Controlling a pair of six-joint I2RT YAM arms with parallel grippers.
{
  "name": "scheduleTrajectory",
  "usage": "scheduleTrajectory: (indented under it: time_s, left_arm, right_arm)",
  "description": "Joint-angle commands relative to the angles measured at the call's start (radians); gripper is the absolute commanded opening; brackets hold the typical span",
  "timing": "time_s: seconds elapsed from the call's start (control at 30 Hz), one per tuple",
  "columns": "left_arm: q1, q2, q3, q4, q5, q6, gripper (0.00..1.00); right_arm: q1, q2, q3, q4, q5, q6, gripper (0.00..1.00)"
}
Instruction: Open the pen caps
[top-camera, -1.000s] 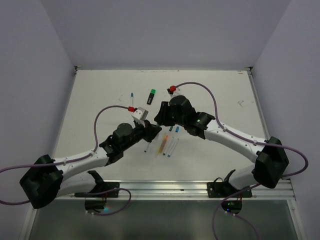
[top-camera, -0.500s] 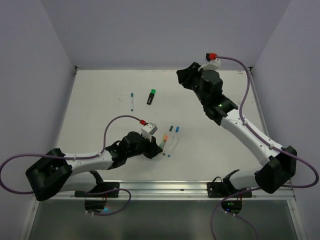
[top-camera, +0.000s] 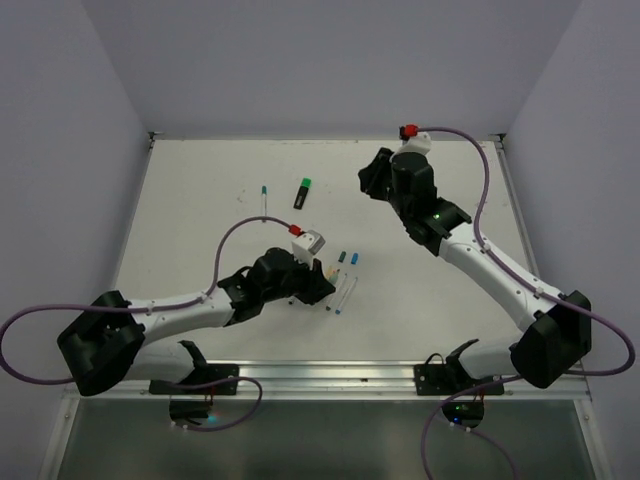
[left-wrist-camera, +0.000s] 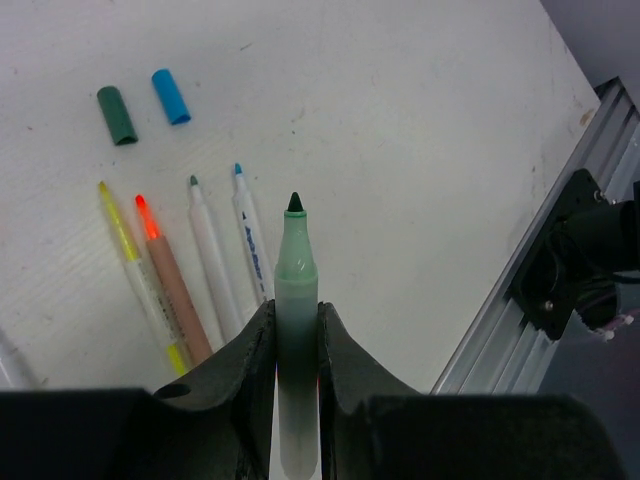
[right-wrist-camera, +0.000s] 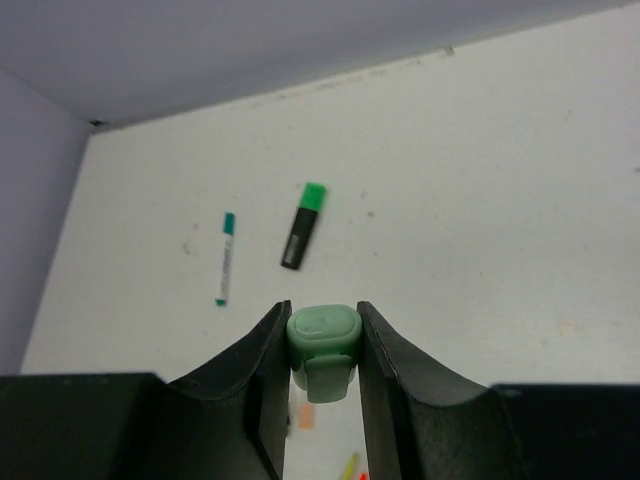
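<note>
The spot beside the blue cap is lower and further back, so my right gripper next goes down and back to release the pale mint cap.
My left gripper (left-wrist-camera: 296, 330) is shut on an uncapped pale mint marker (left-wrist-camera: 296, 270), held over the table by the row of pens (top-camera: 338, 290). My right gripper (right-wrist-camera: 323, 340) is shut on the pale mint cap (right-wrist-camera: 323, 350), held high over the back right of the table (top-camera: 372, 180). A dark green cap (left-wrist-camera: 117, 114) and a blue cap (left-wrist-camera: 170, 96) lie loose beyond several uncapped pens (left-wrist-camera: 210, 260). A black highlighter (right-wrist-camera: 300, 238) keeps its bright green cap (right-wrist-camera: 314, 195). A white pen (right-wrist-camera: 224, 262) keeps its teal cap (right-wrist-camera: 229, 222).
An aluminium rail (left-wrist-camera: 540, 300) runs along the table's near edge, close to my left gripper. Grey walls close the table in at the back and sides (right-wrist-camera: 300, 50). Purple cables loop over both arms (top-camera: 230, 240).
The grippers were together at the table's middle. The right one has pulled away to the back right with the mint cap. The left one has carried the uncapped marker to the pen row.
</note>
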Motion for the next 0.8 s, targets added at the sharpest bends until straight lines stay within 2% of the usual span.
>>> scheduleTrajectory:
  time_s: [0.0,0.13,0.43,0.63,0.77]
  left_arm:
    - [-0.021,0.071,0.106,-0.02,0.028,-0.041,0.02]
    - [-0.042,0.214,0.205,-0.011,0.075,-0.09,0.06]
    - [-0.076,0.476,0.37,-0.036,0.114,-0.118,0.1]
    - [-0.077,0.562,0.445,-0.106,0.071,-0.113,0.1]
    - [-0.077,0.575,0.448,-0.125,0.039,-0.124,0.14]
  right_arm:
    - [-0.008,0.037,-0.067,-0.141,0.025,-0.024,0.03]
    - [-0.029,0.072,-0.124,-0.207,0.011,-0.021,0.03]
    - [-0.08,0.143,-0.202,-0.2,-0.039,-0.014,0.05]
    - [-0.086,0.183,-0.233,-0.168,-0.085,-0.005,0.06]
    - [-0.086,0.206,-0.262,-0.142,-0.128,0.007,0.08]
